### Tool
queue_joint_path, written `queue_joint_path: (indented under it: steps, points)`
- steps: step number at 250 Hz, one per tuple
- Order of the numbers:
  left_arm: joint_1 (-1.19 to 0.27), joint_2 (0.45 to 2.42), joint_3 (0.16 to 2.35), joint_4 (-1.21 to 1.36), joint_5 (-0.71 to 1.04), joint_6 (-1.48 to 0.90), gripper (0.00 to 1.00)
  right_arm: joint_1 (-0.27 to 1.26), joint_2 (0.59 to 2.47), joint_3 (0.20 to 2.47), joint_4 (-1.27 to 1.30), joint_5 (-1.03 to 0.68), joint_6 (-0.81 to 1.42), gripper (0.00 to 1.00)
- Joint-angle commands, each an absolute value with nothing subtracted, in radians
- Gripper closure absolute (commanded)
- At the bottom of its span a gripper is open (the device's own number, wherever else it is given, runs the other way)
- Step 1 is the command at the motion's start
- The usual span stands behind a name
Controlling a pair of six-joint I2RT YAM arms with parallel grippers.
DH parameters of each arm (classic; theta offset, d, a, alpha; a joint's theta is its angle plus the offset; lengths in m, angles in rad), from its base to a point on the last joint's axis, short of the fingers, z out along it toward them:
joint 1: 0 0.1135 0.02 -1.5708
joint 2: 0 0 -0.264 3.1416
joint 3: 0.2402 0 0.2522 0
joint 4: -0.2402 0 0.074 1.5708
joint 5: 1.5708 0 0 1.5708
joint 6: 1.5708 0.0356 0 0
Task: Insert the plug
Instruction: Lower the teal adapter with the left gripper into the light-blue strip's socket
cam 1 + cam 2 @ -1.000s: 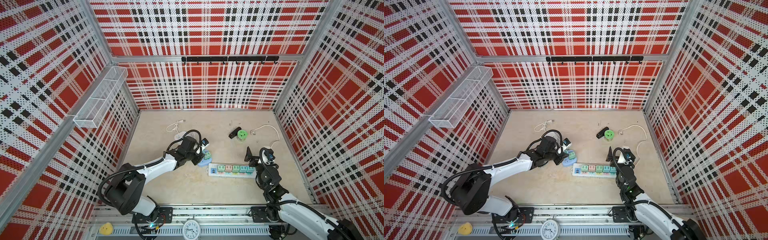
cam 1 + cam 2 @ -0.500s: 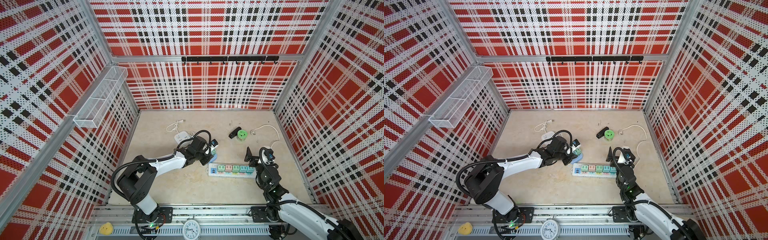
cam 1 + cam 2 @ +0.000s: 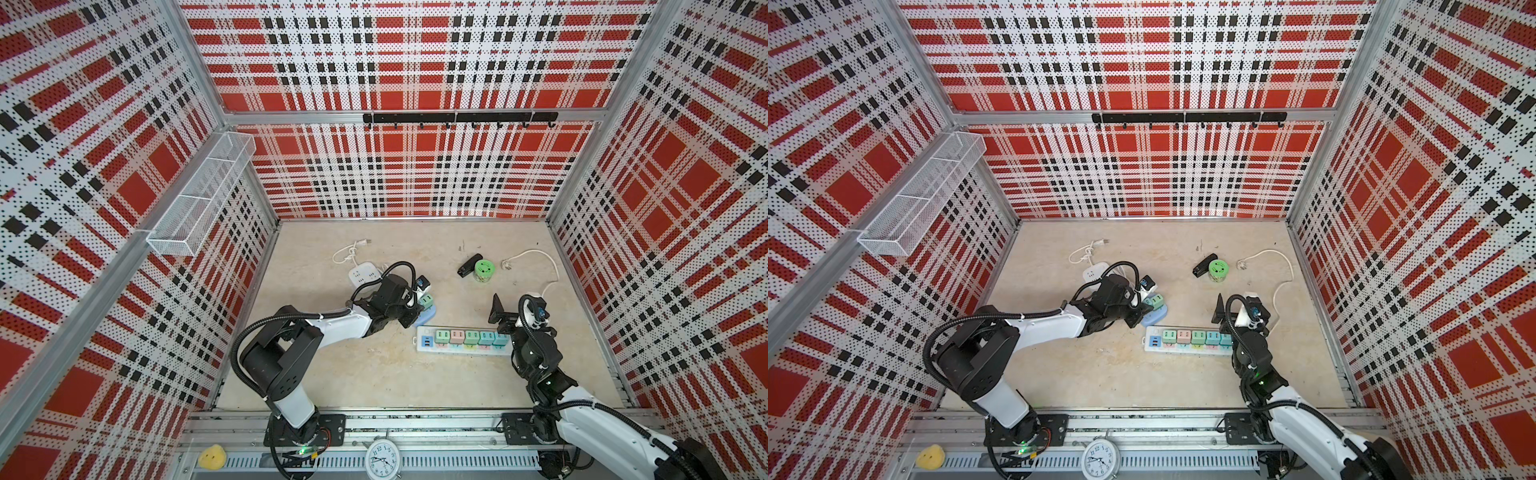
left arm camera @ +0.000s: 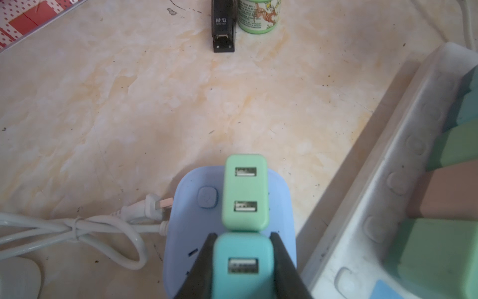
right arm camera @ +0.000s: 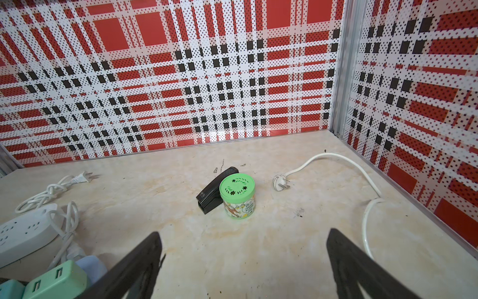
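The top of the teal plug (image 4: 243,264) is higher than the top of the seated green plug. My left gripper should press down toward the blue power strip (image 4: 196,236) next and let go of the plug there.
My left gripper (image 4: 243,235) is shut on a teal USB plug (image 4: 243,264), its black fingers (image 4: 204,259) clamping the plug's two sides. The plug stands over a blue power strip (image 4: 191,222), right against a green plug (image 4: 244,192) seated in that strip. Its prongs are hidden, so I cannot tell whether they are in a socket. In both top views the left gripper (image 3: 417,309) (image 3: 1144,305) sits just behind the left end of a long white power strip (image 3: 422,332) that carries several coloured plugs. My right gripper (image 5: 243,233) (image 3: 515,311) stands open and empty at that strip's right end.
A second white power strip (image 3: 365,274) with a bundled cord lies behind the left arm. A black stapler (image 3: 469,264) and a green-lidded can (image 3: 484,270) stand at the back centre. A loose white cord (image 3: 540,257) runs along the right wall.
My left arm has swung to the right with the teal plug held shut. The blue strip under it now lies nearer the white strip. The right arm has not moved.
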State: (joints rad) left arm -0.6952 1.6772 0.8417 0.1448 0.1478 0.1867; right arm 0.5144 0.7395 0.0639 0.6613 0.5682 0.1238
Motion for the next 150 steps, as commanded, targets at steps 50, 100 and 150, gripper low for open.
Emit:
queue_joint_path:
  steps: [50, 100, 150]
  points:
    - [-0.714, 1.698, 0.800, 0.209, 0.162, 0.208, 1.00, 0.507, 0.742, 0.064, 0.687, 0.565, 0.130, 0.00]
    - [-0.721, 1.717, 0.786, 0.218, 0.141, 0.175, 1.00, 0.508, 0.738, 0.062, 0.683, 0.562, 0.132, 0.00]
    - [-0.721, 1.759, 0.750, 0.298, 0.147, 0.121, 1.00, 0.507, 0.738, 0.064, 0.681, 0.562, 0.132, 0.00]
